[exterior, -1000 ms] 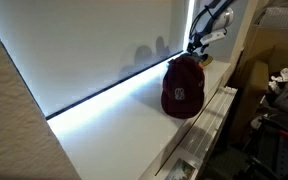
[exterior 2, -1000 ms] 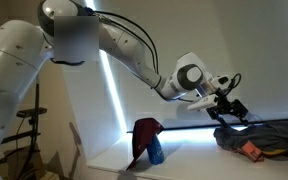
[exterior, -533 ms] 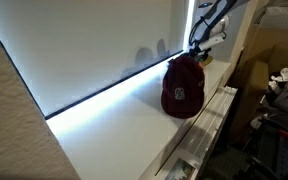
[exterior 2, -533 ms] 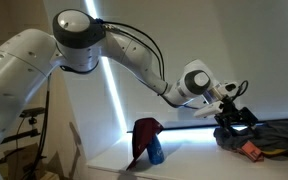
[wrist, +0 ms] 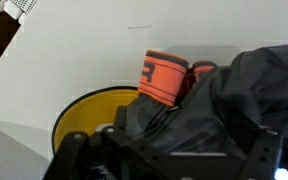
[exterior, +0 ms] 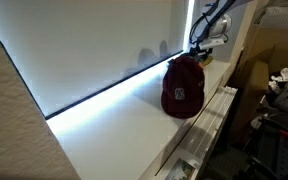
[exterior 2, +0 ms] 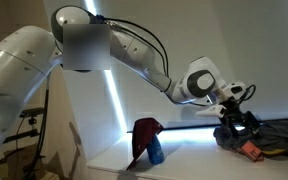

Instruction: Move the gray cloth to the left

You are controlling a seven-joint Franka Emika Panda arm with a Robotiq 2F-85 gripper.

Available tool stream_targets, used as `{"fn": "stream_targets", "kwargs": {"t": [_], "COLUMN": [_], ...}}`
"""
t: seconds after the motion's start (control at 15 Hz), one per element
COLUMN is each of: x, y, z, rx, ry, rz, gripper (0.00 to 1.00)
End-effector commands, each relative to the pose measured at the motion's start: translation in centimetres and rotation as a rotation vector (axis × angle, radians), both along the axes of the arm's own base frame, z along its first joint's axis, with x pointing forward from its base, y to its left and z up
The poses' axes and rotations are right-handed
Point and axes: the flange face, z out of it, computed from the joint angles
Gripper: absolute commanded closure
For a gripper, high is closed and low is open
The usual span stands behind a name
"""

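My gripper is just above the gray cloth's folds, so it should go down slightly beside the orange and black item before it closes its fingers on them.
The gray cloth lies crumpled at the right end of the white ledge. In the wrist view it is a dark gray heap filling the lower right. My gripper hangs just above the cloth's left end. In the wrist view its fingers stand wide apart, open, with cloth folds between them. In an exterior view the gripper sits behind the cap, and the cloth is mostly hidden there.
A maroon cap stands mid-ledge; it also shows in an exterior view with a blue object beside it. An orange and black item and a yellow round object lie next to the cloth. A drawn window blind runs behind the ledge.
The gripper has moved right and down, from above the ledge to just over the gray cloth. The cap and cloth have not moved.
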Motion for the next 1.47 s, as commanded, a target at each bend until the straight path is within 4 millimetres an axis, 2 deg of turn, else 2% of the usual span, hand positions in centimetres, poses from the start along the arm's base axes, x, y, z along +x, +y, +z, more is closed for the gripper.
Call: {"fn": "stream_targets", "kwargs": {"t": [0.0, 0.07, 0.4, 0.67, 0.73, 0.93, 1.0, 1.07, 1.13, 1.4], "x": [0.6, 0.9, 1.3, 0.8, 0.5, 0.5, 0.6, 0.6, 0.7, 0.8], "y": [1.0, 1.8, 2.4, 0.2, 1.0, 0.4, 0.4, 0.5, 0.5, 0.6], "z": [0.3, 0.1, -0.8, -2.1, -1.4, -2.1, -2.2, -2.2, -2.2, -2.2], "rx": [0.066, 0.091, 0.068, -0.045, 0.001, -0.032, -0.03, -0.026, -0.027, -0.031], "ry": [-0.018, -0.018, -0.005, 0.12, 0.063, 0.099, 0.1, 0.095, 0.092, 0.086], "rz": [0.056, 0.088, 0.093, -0.005, 0.038, 0.005, 0.011, 0.013, 0.012, 0.015], "gripper": [0.0, 0.0, 0.0, 0.0, 0.0, 0.0, 0.25, 0.25, 0.31, 0.59]}}
